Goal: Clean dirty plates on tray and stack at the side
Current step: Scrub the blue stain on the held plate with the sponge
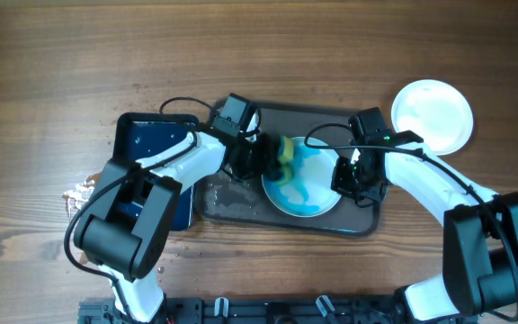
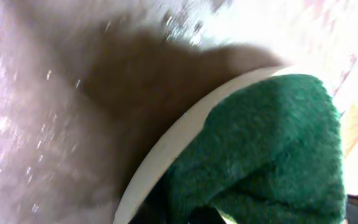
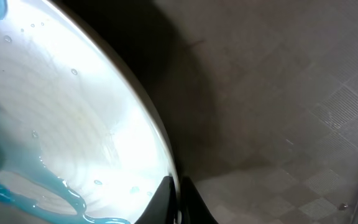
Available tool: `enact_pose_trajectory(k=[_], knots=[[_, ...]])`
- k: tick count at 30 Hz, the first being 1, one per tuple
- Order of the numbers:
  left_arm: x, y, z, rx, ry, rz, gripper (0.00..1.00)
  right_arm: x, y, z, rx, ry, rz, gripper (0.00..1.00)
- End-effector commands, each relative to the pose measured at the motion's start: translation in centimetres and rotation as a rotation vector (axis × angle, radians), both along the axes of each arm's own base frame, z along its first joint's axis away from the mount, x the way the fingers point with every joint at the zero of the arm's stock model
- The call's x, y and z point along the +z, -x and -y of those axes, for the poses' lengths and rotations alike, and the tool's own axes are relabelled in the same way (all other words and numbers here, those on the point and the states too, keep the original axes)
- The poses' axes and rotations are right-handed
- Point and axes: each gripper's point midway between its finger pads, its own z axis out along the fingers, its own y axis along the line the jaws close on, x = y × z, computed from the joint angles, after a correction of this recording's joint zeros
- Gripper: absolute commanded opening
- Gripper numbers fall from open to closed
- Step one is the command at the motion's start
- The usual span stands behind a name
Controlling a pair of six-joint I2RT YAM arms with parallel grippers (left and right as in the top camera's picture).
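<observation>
Next, the left gripper wipes on across the plate, since blue smears remain, then lifts the sponge over and down into the narrow black tray.
A white plate (image 1: 317, 193) smeared with blue paint lies on the dark grey tray (image 1: 241, 202). My left gripper (image 1: 268, 157) is shut on a green-yellow sponge (image 1: 286, 151) and presses it on the plate's upper left part. In the left wrist view the green sponge (image 2: 260, 149) lies over the plate's rim (image 2: 185, 130). My right gripper (image 1: 347, 176) is shut on the plate's right rim. In the right wrist view its fingers (image 3: 178, 202) pinch the rim of the plate (image 3: 61, 124). A clean white plate (image 1: 432, 115) lies on the table at the back right. I see no third plate.
A narrow black tray (image 1: 151, 144) with a shiny blue floor sits left of the grey tray, under my left arm. Spilled water (image 1: 79, 193) lies at its left. Water drops wet the grey tray's left part (image 2: 42, 124). The table is wood.
</observation>
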Motion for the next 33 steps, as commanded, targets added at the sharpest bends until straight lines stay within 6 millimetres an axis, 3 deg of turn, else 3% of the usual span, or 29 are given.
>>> enact_pose_trajectory(k=[1,3,6,9,11,14,17,20,21,24,28,29,33], knots=[[-1.4,2.6,-0.1,-0.096,-0.048,-0.040,0.04,-0.6,0.5,1.2,-0.003,0.065,-0.021,0.04],[-0.6,5.9,3.3,-0.230,0.027,-0.065,0.04,-0.6,0.5,1.2,-0.004,0.065,-0.021,0.04],[-0.2,8.1,6.3,-0.300,0.051,-0.048,0.04,-0.6,0.5,1.2,-0.004,0.065,-0.021,0.05],[0.1,8.0,8.2,-0.283,0.086,-0.025,0.04,-0.6,0.6,1.2,-0.004,0.065,-0.022,0.05],[-0.2,6.5,7.8,-0.240,0.066,0.009,0.04,-0.6,0.7,1.2,-0.004,0.066,-0.028,0.05],[-0.2,3.4,5.2,-0.139,0.054,0.019,0.04,-0.6,0.8,1.3,-0.004,0.067,-0.030,0.05],[1.2,0.7,2.1,-0.068,0.054,0.049,0.04,-0.6,0.8,1.3,-0.003,0.067,-0.029,0.04],[3.5,0.1,0.9,-0.072,0.050,0.108,0.04,-0.6,0.6,1.2,-0.003,0.065,-0.021,0.04],[5.5,0.7,0.5,-0.090,0.049,0.137,0.04,-0.6,0.5,1.2,-0.004,0.064,-0.019,0.05],[7.2,2.0,-0.5,-0.134,0.025,0.160,0.04,-0.6,0.4,1.2,-0.004,0.063,-0.014,0.05],[6.5,2.0,-7.8,0.001,-0.271,0.137,0.04,-0.6,0.4,1.2,-0.004,0.063,-0.014,0.05],[5.9,1.9,-10.9,0.065,-0.344,0.090,0.04,-0.6,0.3,1.2,-0.004,0.063,-0.013,0.04],[5.4,0.4,-19.3,0.265,-0.457,0.035,0.04,-0.6,0.3,1.1,-0.001,0.062,-0.009,0.05]])
